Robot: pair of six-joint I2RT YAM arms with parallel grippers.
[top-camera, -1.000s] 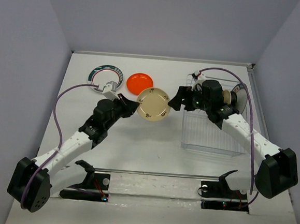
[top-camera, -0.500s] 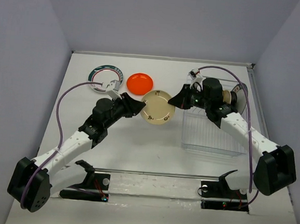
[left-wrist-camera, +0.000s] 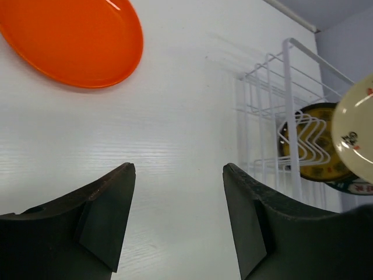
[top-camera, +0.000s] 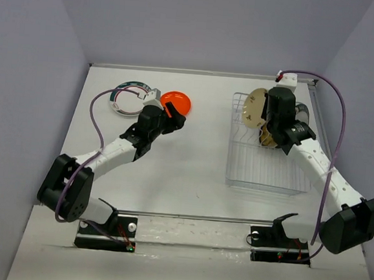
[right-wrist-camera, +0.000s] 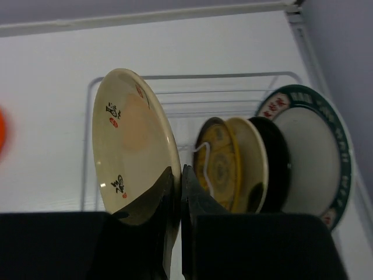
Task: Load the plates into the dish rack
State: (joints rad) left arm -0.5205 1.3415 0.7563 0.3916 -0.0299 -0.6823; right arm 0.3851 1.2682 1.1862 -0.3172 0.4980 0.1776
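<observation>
The free wire slot beside the dark plate with yellow pattern lies below the cream plate, so the robot's right gripper needs to lower the cream plate into that slot and release the plate's rim.
My right gripper (right-wrist-camera: pixel 176 175) is shut on the lower rim of a cream plate (right-wrist-camera: pixel 128 140) with small red and black marks. It holds the plate upright over the far left part of the dish rack (top-camera: pixel 262 168), where the plate (top-camera: pixel 253 109) shows its face beside the gripper (top-camera: pixel 262 120). Behind it in the rack stand a dark plate with yellow pattern (right-wrist-camera: pixel 218 163), a cream plate (right-wrist-camera: pixel 250 157) and a white plate with a green-red rim (right-wrist-camera: pixel 309 157). My left gripper (left-wrist-camera: pixel 178 175) is open and holds nothing. It hovers over bare table just short of the orange plate (left-wrist-camera: pixel 70 41).
A white plate with a teal lettered rim (top-camera: pixel 129 98) lies flat at the far left, next to the orange plate (top-camera: pixel 177 101). The rack's near rows of wire slots (top-camera: pixel 262 178) hold nothing. A raised rail (top-camera: pixel 199 71) borders the table's far edge.
The cream plate passed from my left gripper to my right. The left opened and drew back toward the orange plate; the right shut on the plate and carried it over the rack.
</observation>
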